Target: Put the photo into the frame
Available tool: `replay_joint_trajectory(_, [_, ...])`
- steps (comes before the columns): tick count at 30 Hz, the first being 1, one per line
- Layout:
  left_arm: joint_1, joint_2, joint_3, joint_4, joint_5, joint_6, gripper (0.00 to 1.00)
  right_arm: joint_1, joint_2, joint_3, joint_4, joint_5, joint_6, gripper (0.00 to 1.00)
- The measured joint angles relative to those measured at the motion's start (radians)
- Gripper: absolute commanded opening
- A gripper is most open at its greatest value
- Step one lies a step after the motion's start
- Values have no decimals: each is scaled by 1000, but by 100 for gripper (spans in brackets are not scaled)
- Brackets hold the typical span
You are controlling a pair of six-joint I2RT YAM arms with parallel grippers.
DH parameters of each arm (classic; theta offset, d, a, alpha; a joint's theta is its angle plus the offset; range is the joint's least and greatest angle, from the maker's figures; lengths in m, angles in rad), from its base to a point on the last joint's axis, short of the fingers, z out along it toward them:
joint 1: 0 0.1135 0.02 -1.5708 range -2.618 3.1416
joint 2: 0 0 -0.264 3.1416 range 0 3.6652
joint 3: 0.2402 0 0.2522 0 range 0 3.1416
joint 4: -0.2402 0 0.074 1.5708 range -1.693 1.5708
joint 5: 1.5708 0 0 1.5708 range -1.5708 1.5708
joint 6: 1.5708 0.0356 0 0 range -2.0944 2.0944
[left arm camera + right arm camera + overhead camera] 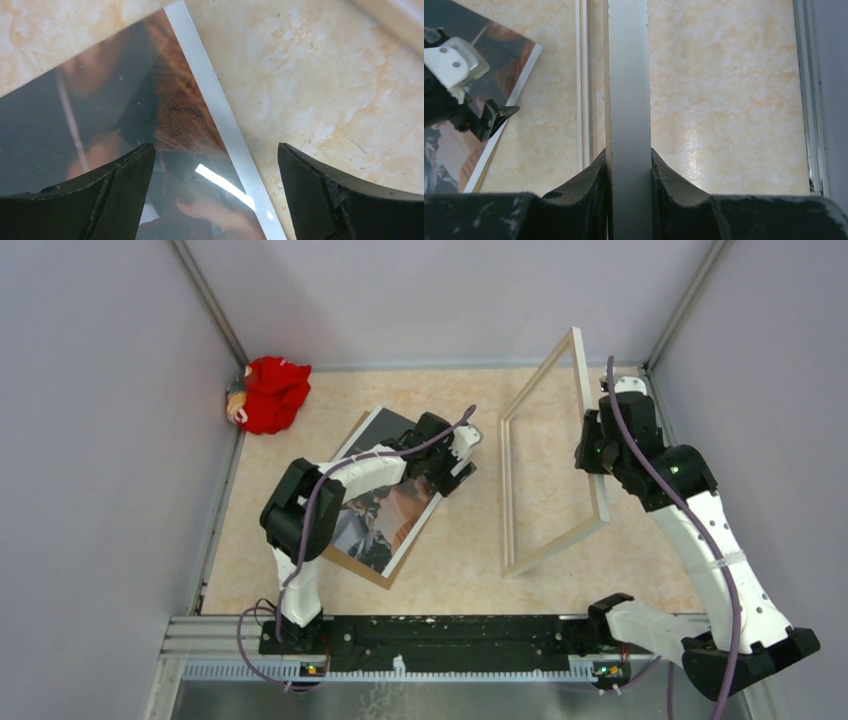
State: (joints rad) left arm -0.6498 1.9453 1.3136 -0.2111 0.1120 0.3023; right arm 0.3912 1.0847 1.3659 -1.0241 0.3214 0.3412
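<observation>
My right gripper holds the frame's lifted bar, and only the frame's opposite bar rests on the tabletop [585, 493] [689, 129]. It needs to lower the lifted bar and shift toward the photo next, to lay the frame flat.
The photo [385, 510] lies flat on the table at centre left, dark with orange tones and a white border, on a brown backing board [362, 569]. My left gripper [462, 462] is open just above the photo's right edge; the left wrist view shows the border [220, 105] running between the two fingers [125, 185]. The frame [553, 455] stands tilted, its left rail on the table and its right rail lifted. My right gripper [597, 452] is shut on that right rail [628, 100]. The photo [509, 55] also shows in the right wrist view.
A red cloth toy [270, 392] lies in the far left corner. Grey walls close in the table on the left, far and right sides. The black arm-base rail [430, 635] runs along the near edge.
</observation>
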Motion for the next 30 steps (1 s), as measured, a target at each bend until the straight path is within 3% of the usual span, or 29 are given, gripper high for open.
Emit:
replay_joint_trajectory(5, [0,-55,-2,3,-2,-4,99,-8,19,-92,87,45,-10,17])
replay_joint_trajectory(11, [0,-65,-16,16,-42,7,99,-8,197,-240,56,96,-5,15])
replay_joint_trajectory(24, [22,-67,-21,23,-80,31,99,-8,211,-299,77,98,-35,12])
replay_joint_trajectory(30, [98,-92,-22,16,-72,49,99,-8,318,-363,127,158,-18,13])
